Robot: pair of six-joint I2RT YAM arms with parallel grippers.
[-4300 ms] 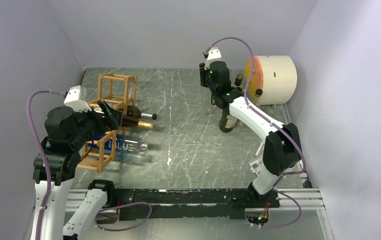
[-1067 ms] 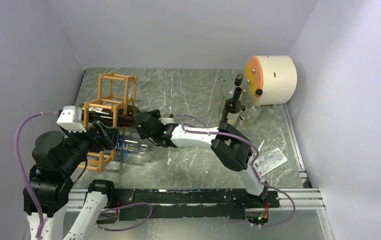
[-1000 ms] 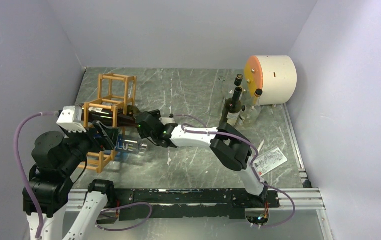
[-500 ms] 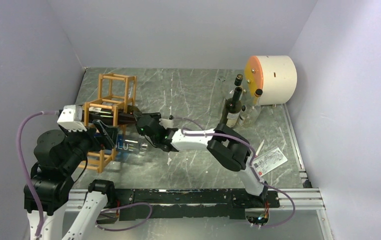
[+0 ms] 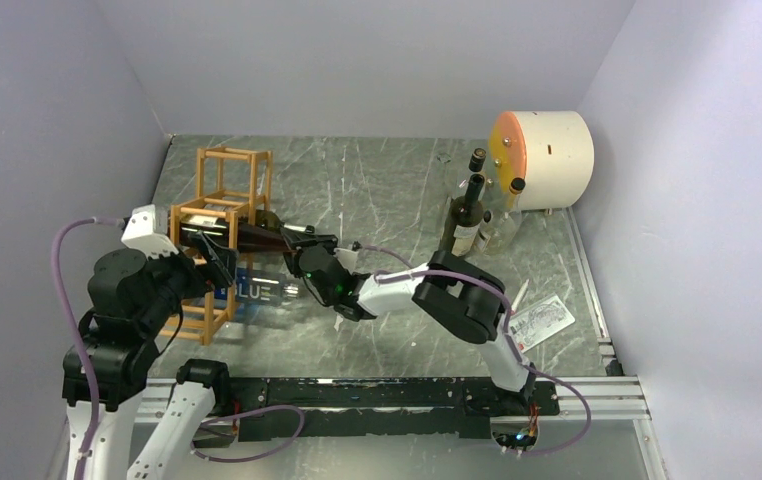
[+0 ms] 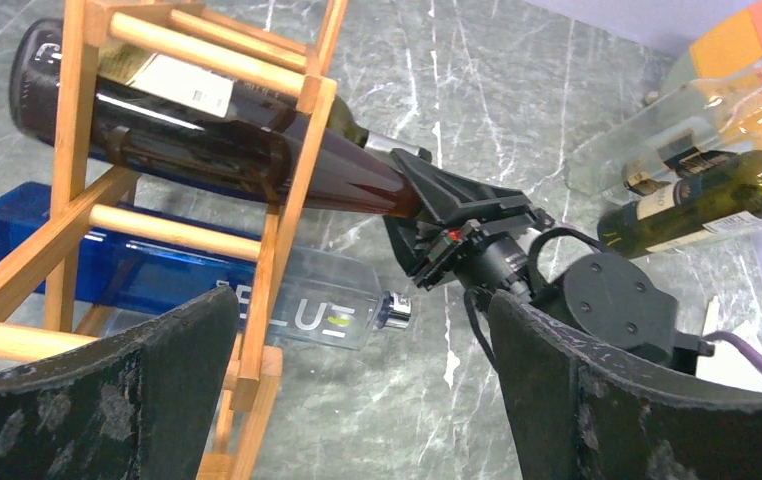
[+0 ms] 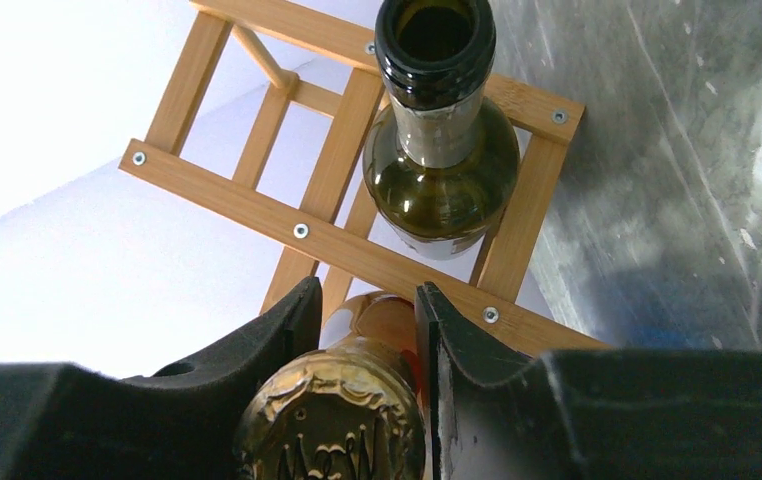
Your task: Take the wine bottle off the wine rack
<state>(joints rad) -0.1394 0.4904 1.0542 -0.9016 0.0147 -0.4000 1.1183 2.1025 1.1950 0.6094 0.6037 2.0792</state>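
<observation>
Bare tabletop by the standing bottles lies right of my right gripper in the top view: next I draw the wine bottle there, turn its neck up and release.
The wine rack (image 5: 219,215) of light wooden bars stands at the left; it also shows in the left wrist view (image 6: 287,170) and the right wrist view (image 7: 342,245). A dark brown wine bottle (image 5: 255,237) with a gold foil cap (image 7: 332,435) lies in it, body inside (image 6: 207,150), neck pointing right. My right gripper (image 5: 302,250) is shut on that neck (image 7: 367,300). A green open-mouthed bottle (image 7: 439,150) lies beside it in the rack. My left gripper (image 5: 219,265) is open and empty in front of the rack (image 6: 357,400).
A blue and clear bottle marked BLUE (image 5: 252,290) lies in the rack's lowest cell, its cap sticking out (image 6: 392,310). Several bottles (image 5: 467,215) stand at the back right by a cream drum with an orange face (image 5: 547,145). A paper (image 5: 539,320) lies at the right.
My right arm came from the back right to the rack and closed on the brown bottle's neck. In the last half second it drew right and nearer. My left arm stayed by the rack.
</observation>
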